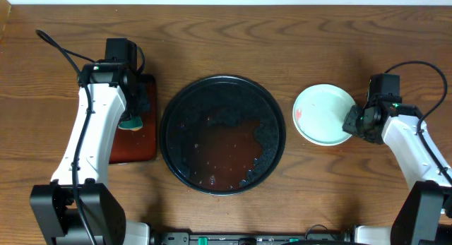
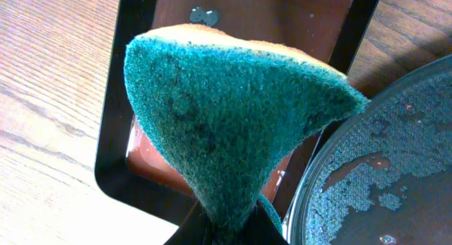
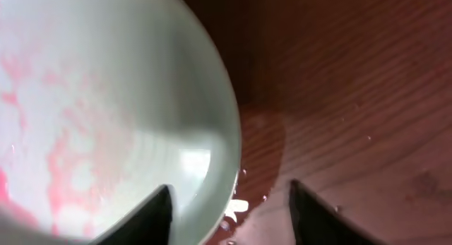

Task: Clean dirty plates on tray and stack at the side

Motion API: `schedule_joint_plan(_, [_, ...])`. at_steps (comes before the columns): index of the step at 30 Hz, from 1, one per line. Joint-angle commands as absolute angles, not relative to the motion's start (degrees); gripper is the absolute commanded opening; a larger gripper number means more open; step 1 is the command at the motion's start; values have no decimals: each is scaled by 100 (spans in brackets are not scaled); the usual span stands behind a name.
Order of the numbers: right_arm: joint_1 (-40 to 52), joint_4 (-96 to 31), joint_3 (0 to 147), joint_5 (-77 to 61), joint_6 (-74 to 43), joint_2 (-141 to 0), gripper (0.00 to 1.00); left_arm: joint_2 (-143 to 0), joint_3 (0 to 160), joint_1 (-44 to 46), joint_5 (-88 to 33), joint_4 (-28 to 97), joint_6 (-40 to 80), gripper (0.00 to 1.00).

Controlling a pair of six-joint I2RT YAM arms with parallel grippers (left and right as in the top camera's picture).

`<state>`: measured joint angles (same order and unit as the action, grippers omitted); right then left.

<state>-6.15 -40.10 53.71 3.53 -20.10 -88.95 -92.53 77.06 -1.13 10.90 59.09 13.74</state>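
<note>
My left gripper lowers the sponge into the small tray next, then releases it.
The large round black tray lies mid-table, wet with reddish liquid and foam, and no plate is on it. To its right, on the table, rests a pale blue-green plate with a pink smear. My right gripper is at that plate's right edge. In the right wrist view its jaws stand open astride the rim of the plate, touching nothing. My left gripper is shut on a green-and-yellow sponge, held over the small rectangular tray.
A rectangular black tray with a reddish inside sits left of the round tray, its middle under the sponge. The round tray's rim lies close to the sponge. A wet patch shows on the wood beside the plate.
</note>
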Motion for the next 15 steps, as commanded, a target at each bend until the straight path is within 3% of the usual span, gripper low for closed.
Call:
schedule_joint_plan(1, [-676,-4215,5546,244,-2008,-8722,59,-9292,7664,-132,1203,5909,1468,8])
schedule_joint_plan(7, [-652,-4668,6047,-436,-1846,-8438,64,-9441,7649,-132,1205,5900,1398,8])
schedule_joint_plan(13, [-523,-4735,6254,-670,-1533,-8025,78,-9931,7590,-134,1205,5669,1004,8])
schedule_joint_plan(15, [-515,-4748,6254,-672,-1461,-7898,85,-10123,7590,-132,1203,5590,1009,13])
